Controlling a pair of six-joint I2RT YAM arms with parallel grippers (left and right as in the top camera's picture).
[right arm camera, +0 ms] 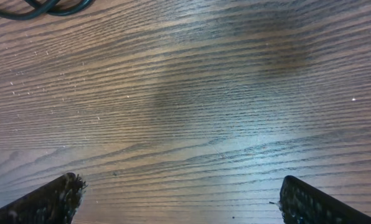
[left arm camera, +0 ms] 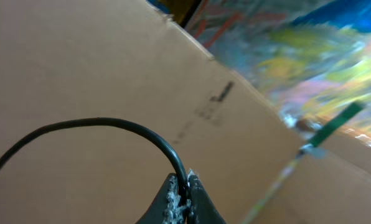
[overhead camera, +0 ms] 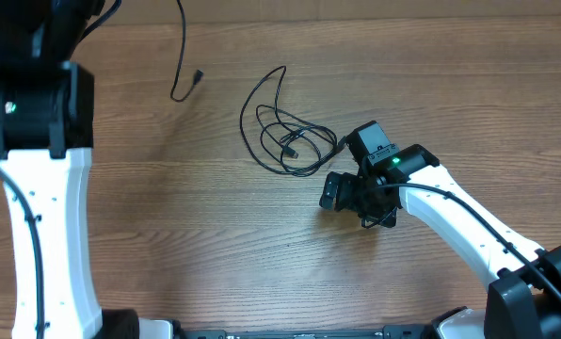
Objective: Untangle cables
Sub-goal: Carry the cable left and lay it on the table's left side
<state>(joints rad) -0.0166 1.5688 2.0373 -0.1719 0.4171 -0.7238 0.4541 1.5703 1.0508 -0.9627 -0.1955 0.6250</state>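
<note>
My left gripper will next move lower and tilt down toward the wood at the left (overhead camera: 147,129) in the overhead view, and it will keep the raised cable clear of the tangle.
A black cable (overhead camera: 282,137) lies in loose tangled loops on the wooden table at centre. A second black cable (overhead camera: 181,58) hangs down from the top edge, and its plug end (overhead camera: 197,75) rests on the table. In the left wrist view my left gripper (left arm camera: 184,190) is shut on a black cable (left arm camera: 98,124), raised and facing cardboard. Its fingers are not seen in the overhead view. My right gripper (overhead camera: 330,191) is open and empty, low over bare wood just right of and below the tangle. In the right wrist view (right arm camera: 179,199) a bit of cable (right arm camera: 42,9) shows at top left.
The left arm's white link (overhead camera: 45,217) and black wrist (overhead camera: 31,104) fill the left side. The right arm (overhead camera: 469,226) reaches in from the lower right. A cardboard box (left arm camera: 79,62) and colourful clutter (left arm camera: 310,43) show in the left wrist view.
</note>
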